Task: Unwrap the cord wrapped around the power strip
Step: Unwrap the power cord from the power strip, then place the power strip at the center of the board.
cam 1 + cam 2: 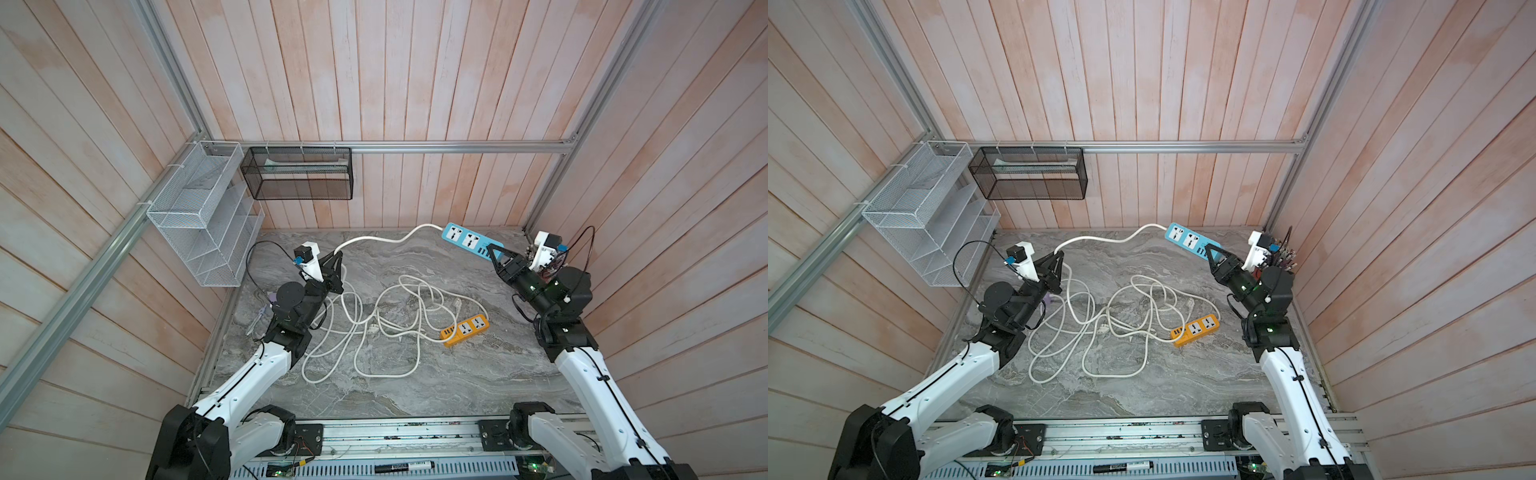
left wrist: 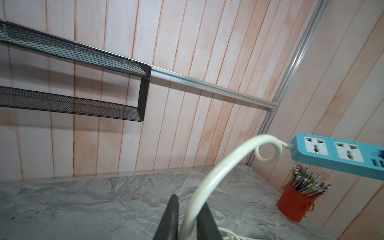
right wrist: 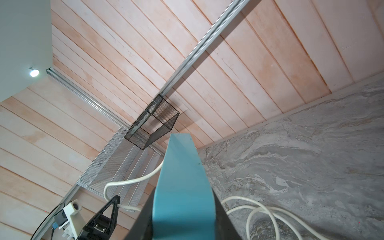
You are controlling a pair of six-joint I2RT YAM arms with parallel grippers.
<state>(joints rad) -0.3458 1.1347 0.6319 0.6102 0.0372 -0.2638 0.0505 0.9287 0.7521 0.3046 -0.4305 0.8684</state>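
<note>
The bare tabletop beyond the orange power strip is below my right gripper, so my right gripper needs to go down to that spot and let go of the blue power strip's USB end.
My right gripper (image 1: 496, 253) (image 1: 1214, 252) is shut on the USB end of the blue power strip (image 1: 467, 239) (image 1: 1185, 239), held above the back right of the table. In the right wrist view its black fingers press both sides of the strip (image 3: 182, 176). The strip's white cord (image 1: 374, 239) (image 1: 1100, 239) arcs left from the strip's far end to my left gripper (image 1: 337, 259) (image 1: 1057, 262). In the left wrist view the cord (image 2: 224, 166) runs between the left gripper's (image 2: 190, 202) parted fingers, with a small gap on one side. No cord wraps the strip (image 2: 336, 153).
Loose white cord loops (image 1: 374, 332) lie tangled mid-table, beside an orange power strip (image 1: 465, 330). A red cup of pencils (image 2: 297, 205) stands in the back right corner. A white mesh rack (image 1: 203, 232) and a black mesh basket (image 1: 297, 174) hang on the walls.
</note>
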